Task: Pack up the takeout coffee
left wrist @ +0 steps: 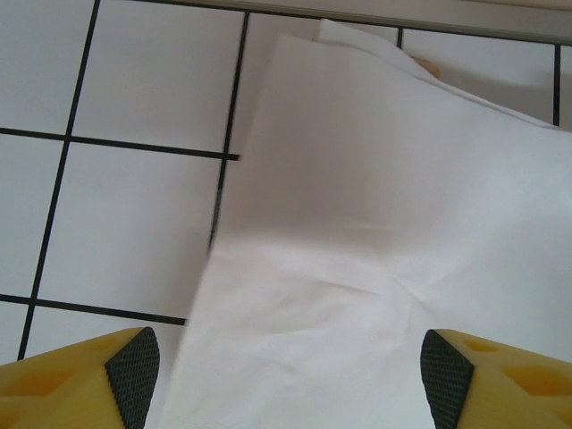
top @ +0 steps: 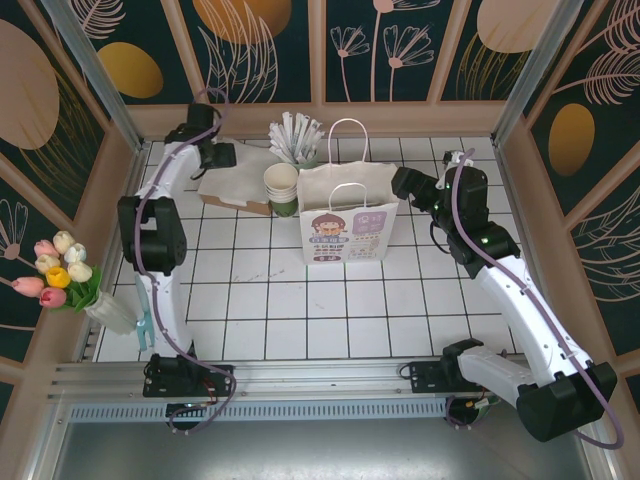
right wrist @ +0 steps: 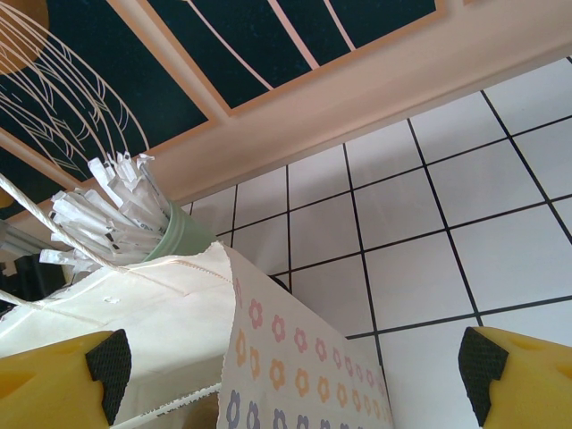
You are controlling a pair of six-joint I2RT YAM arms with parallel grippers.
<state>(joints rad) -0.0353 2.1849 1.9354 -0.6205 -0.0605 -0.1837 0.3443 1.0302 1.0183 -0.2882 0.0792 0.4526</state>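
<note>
My left gripper will next move away from the cup and down onto the edge of the white paper along the tiles, because that edge is below my gripper, nearer one finger.
The stack of paper cups, with cream rims above a green lower part, stands just left of the white paper bag point(top: 346, 218) at the back of the table. The bag is upright with its handles up; its flowered side point(right wrist: 304, 375) is close below my right gripper. My right gripper point(top: 405, 183) point(right wrist: 295, 375) is open at the bag's right edge, nothing between its fingers. My left gripper point(top: 222, 156) point(left wrist: 289, 375) is open over a white paper sheet point(left wrist: 375, 232) point(top: 232, 182), left of the cups, its pads clear of the paper.
A pale mint holder of white-wrapped straws point(top: 296, 138) point(right wrist: 116, 219) stands behind the cups and bag. A brown carrier edge point(top: 238, 206) shows under the white sheet. A vase of tulips point(top: 62, 272) sits at the left wall. White tiles point(top: 330, 310) lie in front of the bag.
</note>
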